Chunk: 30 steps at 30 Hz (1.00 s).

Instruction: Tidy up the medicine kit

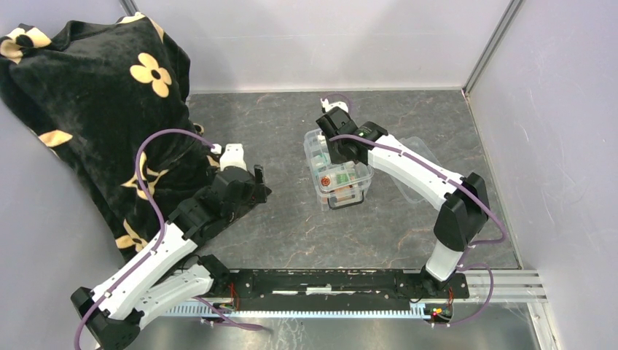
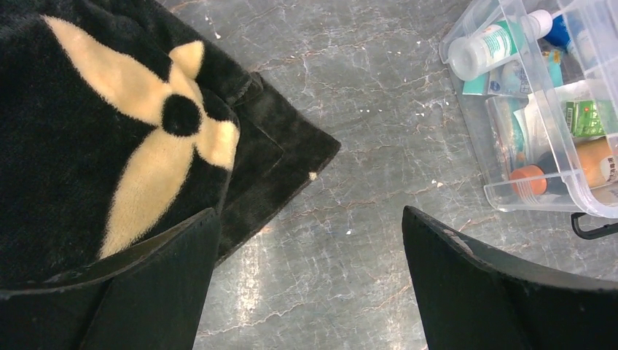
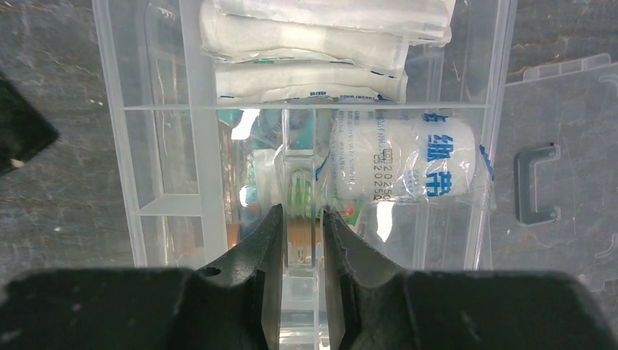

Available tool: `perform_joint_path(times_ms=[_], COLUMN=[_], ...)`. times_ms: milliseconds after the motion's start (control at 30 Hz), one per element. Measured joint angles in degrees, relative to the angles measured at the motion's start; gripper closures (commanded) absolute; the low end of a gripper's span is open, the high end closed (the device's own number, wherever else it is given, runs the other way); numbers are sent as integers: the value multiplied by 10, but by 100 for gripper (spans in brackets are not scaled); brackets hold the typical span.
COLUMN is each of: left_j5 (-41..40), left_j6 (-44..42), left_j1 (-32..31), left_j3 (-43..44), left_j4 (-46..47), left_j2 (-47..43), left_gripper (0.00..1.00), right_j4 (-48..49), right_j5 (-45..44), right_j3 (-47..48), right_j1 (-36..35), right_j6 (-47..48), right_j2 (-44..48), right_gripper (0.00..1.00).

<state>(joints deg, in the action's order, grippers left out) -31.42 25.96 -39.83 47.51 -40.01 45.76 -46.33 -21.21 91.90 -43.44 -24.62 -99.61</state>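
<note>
The kit's open top is below the right gripper and the tray it is holding, so the right gripper should next lower the tray squarely into the kit and let go of the tab.
The medicine kit, a small clear box with bottles and packets inside, stands open mid-table; it also shows in the left wrist view. A shallow clear divided tray lies over its open top, holding gauze packs and a wrapped bandage roll. My right gripper is shut on the tray's upright centre tab; from above it sits over the kit's far half. My left gripper hangs open over bare table left of the kit, nothing between its fingers.
A black plush blanket with cream flowers covers the left side, its corner reaching close to my left gripper. A flat clear lid with a black handle lies right of the kit. Grey walls close in the back and right.
</note>
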Motion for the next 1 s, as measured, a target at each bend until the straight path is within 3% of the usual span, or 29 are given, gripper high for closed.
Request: perform_joint_path(times_ms=[1000], left_j5=[0], left_j6=[0], left_j1=[0], left_j3=[-1], left_j4=[11], left_j2=[0], left_gripper=[0], right_j4=[72], right_j5=[31], right_j3=[-78], right_j1=[8], right_j6=[-7], right_j2=[-19], right_gripper=[100])
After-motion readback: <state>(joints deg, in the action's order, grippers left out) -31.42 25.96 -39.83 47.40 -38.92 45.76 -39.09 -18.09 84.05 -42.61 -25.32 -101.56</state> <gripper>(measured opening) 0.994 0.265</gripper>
